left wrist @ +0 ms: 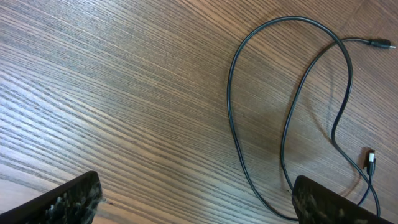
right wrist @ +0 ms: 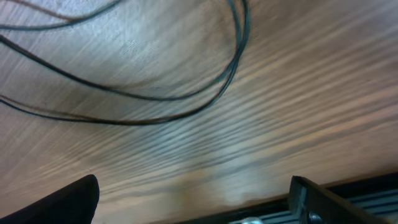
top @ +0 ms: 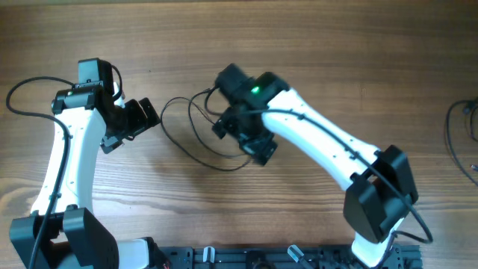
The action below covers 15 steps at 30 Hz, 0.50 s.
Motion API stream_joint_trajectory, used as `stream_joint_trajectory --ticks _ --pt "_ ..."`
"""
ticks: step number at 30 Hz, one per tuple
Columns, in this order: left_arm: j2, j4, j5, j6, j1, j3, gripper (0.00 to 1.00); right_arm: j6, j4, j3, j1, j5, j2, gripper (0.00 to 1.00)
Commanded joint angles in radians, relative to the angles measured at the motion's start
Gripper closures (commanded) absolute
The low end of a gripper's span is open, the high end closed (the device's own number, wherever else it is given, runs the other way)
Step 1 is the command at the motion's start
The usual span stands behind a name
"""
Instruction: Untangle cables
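Note:
The right gripper comes down next onto the cable's bend ahead of its open fingers, where the cable's parts run close together, then closes on the cable.
Thin dark cables (top: 196, 136) lie in loose loops on the wooden table between my two arms. In the left wrist view they form a long loop (left wrist: 283, 112) with small plug ends at the right. My left gripper (left wrist: 199, 202) is open and empty, just left of the loops; one strand runs by its right finger. My right gripper (right wrist: 199, 199) is open and empty above bare wood, with blurred cable strands (right wrist: 155, 99) ahead of it. In the overhead view the right gripper (top: 254, 146) hovers over the loops' right side, hiding part of them.
Another thin dark cable (top: 455, 134) lies at the table's far right edge. A thick black arm cable (top: 30, 93) curves at the far left. A black rail (top: 284, 258) runs along the front edge of the table.

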Motion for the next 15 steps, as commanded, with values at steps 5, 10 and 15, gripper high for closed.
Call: stream_joint_trajectory --ticks 5,10,15 --pt "-0.007 -0.004 0.005 0.013 0.003 -0.005 0.0 0.241 0.006 -0.009 0.116 0.212 0.013 0.03" --pt "-0.007 -0.01 0.005 0.013 0.003 -0.005 0.0 0.385 0.022 -0.025 0.127 0.34 0.014 0.07" --pt "-0.007 -0.011 0.005 0.013 0.003 -0.005 0.0 0.391 0.146 -0.153 0.127 0.346 0.014 0.01"
